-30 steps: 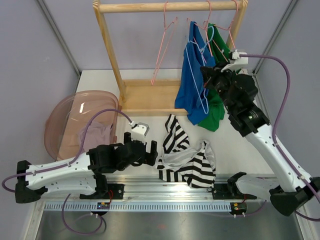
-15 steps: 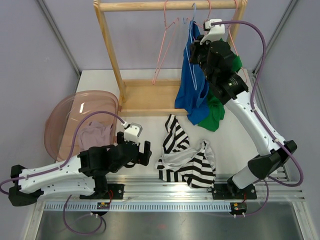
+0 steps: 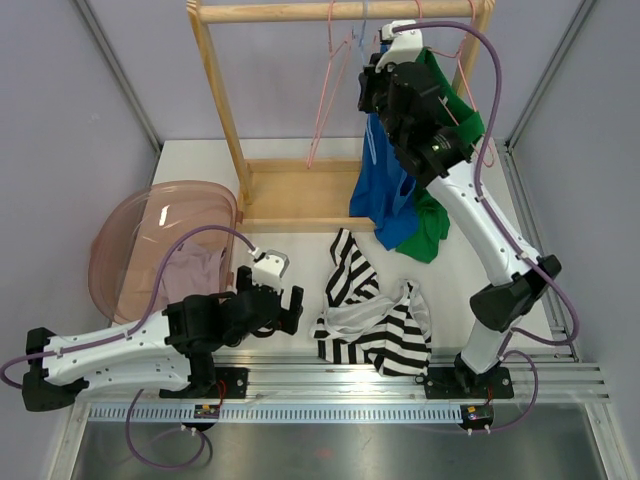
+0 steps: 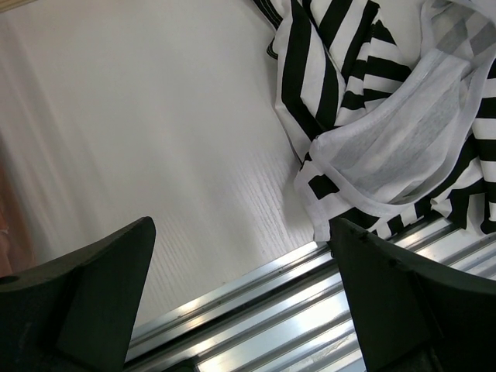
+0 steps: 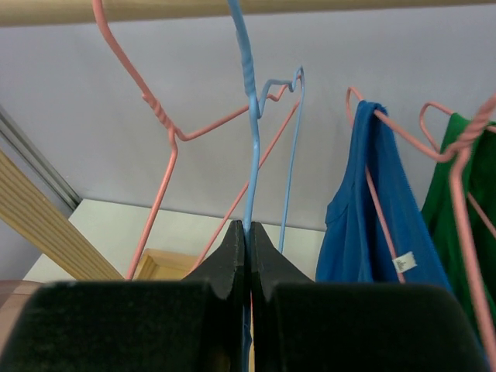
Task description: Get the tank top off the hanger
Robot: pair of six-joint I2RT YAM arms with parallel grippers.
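Observation:
My left gripper shifts toward the striped tank top next and lowers to the pale folds at its middle (image 3: 361, 316) (image 4: 399, 133), since it lies free of any hanger.
A black-and-white striped tank top (image 3: 385, 325) (image 4: 372, 116) lies crumpled on the table near the front rail, off any hanger. My right gripper (image 3: 372, 72) (image 5: 248, 229) is raised high by the wooden rack's top bar (image 3: 300, 12), shut on the wire of a bare blue hanger (image 5: 249, 93). The hanger's hook reaches up to the bar (image 5: 310, 6). My left gripper (image 3: 290, 308) (image 4: 240, 232) hovers low over the table just left of the striped top, open and holding nothing.
A blue tank top (image 3: 385, 190) (image 5: 372, 209) and a green one (image 3: 440, 215) (image 5: 473, 178) hang on pink hangers right of my right gripper. An empty pink hanger (image 3: 325, 100) (image 5: 163, 132) hangs left of it. A pink basin (image 3: 150, 240) with clothes sits left; a metal rail (image 3: 350, 380) runs along the front.
My right arm has risen and swung left, carrying the blue hanger from among the hanging tops up to the bar. The left arm has shifted slightly and stays open.

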